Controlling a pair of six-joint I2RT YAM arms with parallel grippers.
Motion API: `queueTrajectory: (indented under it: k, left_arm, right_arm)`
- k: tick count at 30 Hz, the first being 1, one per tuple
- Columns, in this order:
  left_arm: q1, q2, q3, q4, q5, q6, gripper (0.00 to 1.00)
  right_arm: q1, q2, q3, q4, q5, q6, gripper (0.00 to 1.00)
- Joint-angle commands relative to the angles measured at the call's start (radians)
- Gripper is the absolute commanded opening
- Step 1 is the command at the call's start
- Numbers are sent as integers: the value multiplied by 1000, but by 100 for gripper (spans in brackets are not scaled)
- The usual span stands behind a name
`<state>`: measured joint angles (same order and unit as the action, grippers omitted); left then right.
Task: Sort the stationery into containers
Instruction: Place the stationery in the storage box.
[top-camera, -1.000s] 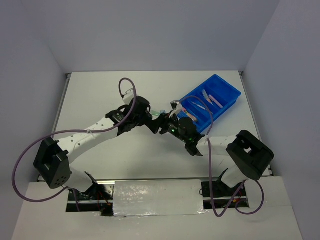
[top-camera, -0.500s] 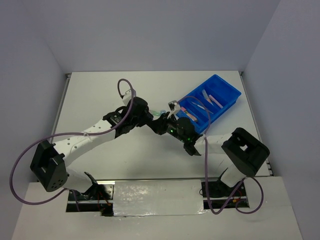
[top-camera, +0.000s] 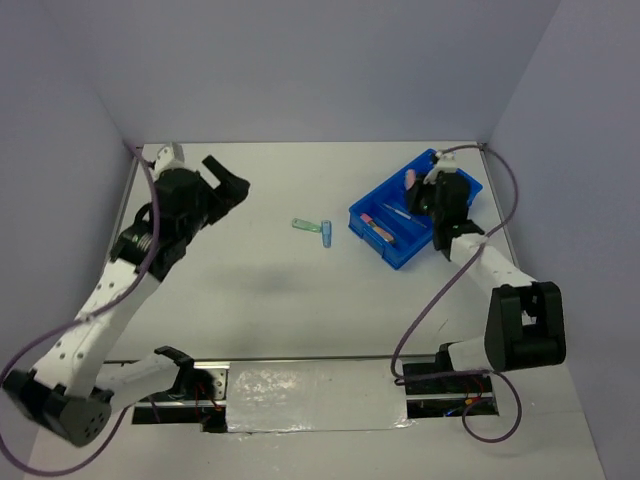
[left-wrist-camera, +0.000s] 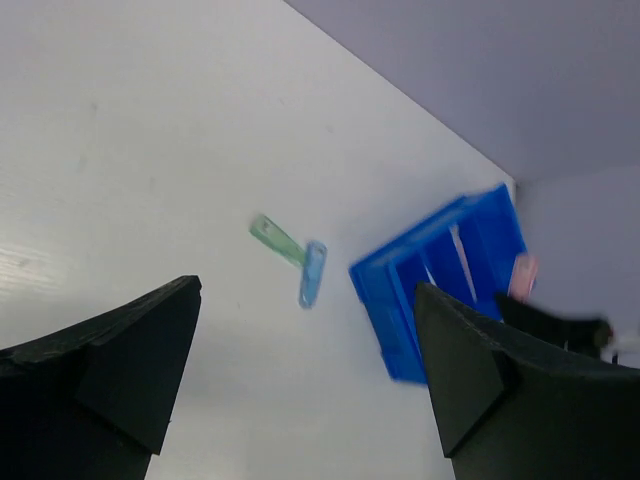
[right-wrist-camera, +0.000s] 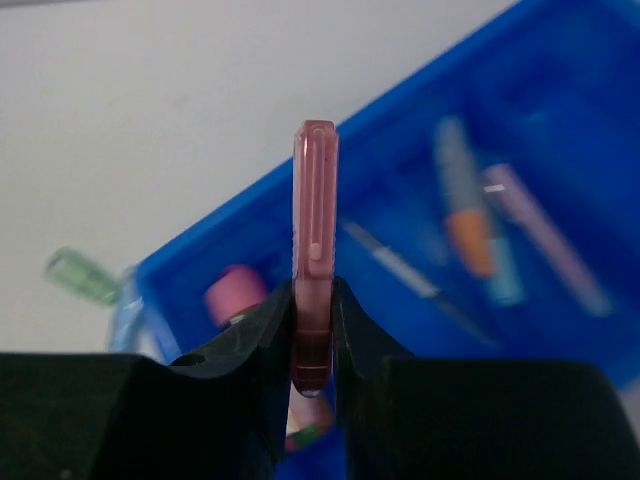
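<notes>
I need to move my right gripper outward next, over the empty space of the blue tray's far section beyond the lilac pen (right-wrist-camera: 545, 235), then lower and release the pink pen.
My right gripper (right-wrist-camera: 313, 330) is shut on a pink pen (right-wrist-camera: 315, 210) and holds it upright above the blue tray (right-wrist-camera: 230, 225). From above, that gripper (top-camera: 430, 190) hovers over the tray's (top-camera: 398, 262) far end, the pink pen (top-camera: 408, 180) sticking out to its left. Inside lie an orange and light blue marker (right-wrist-camera: 470, 230), a lilac pen (right-wrist-camera: 545, 235), a thin pen (right-wrist-camera: 400, 270) and a pink-capped marker (right-wrist-camera: 235, 295). A green pen (top-camera: 303, 225) and a light blue pen (top-camera: 326, 233) lie on the table left of the tray. My left gripper (top-camera: 225, 185) is raised at the far left, open and empty.
The left wrist view looks down between wide-apart fingers (left-wrist-camera: 100, 380) at the green pen (left-wrist-camera: 275, 238), the light blue pen (left-wrist-camera: 312, 273) and the tray (left-wrist-camera: 385, 320). Walls close the table off at the back and sides. The left arm's cable loops beside its links.
Both grippers were together at mid-table. The left has opened and swung up to the far left. The right has closed on the pink pen and moved over the tray.
</notes>
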<state>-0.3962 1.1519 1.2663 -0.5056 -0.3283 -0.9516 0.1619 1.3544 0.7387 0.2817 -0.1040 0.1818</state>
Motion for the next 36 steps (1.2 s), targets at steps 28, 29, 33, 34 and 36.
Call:
queueTrajectory:
  k: [28, 29, 33, 34, 36]
  left_arm:
    - [-10, -267, -352, -73, 333, 563, 99]
    - [-10, -271, -354, -71, 333, 563, 99]
    - [-10, -265, -354, -74, 319, 565, 99]
    - [-9, -262, -352, -76, 304, 564, 99]
    - [-6, -256, -351, -77, 301, 563, 99]
  right_arm:
    - [-335, 669, 961, -731, -3, -347, 36]
    - [-335, 670, 959, -731, -3, -344, 43]
    - [-337, 689, 1010, -785, 15, -340, 60]
    - [-335, 677, 1022, -800, 13, -334, 62]
    - [-335, 643, 1042, -817, 1, -315, 68]
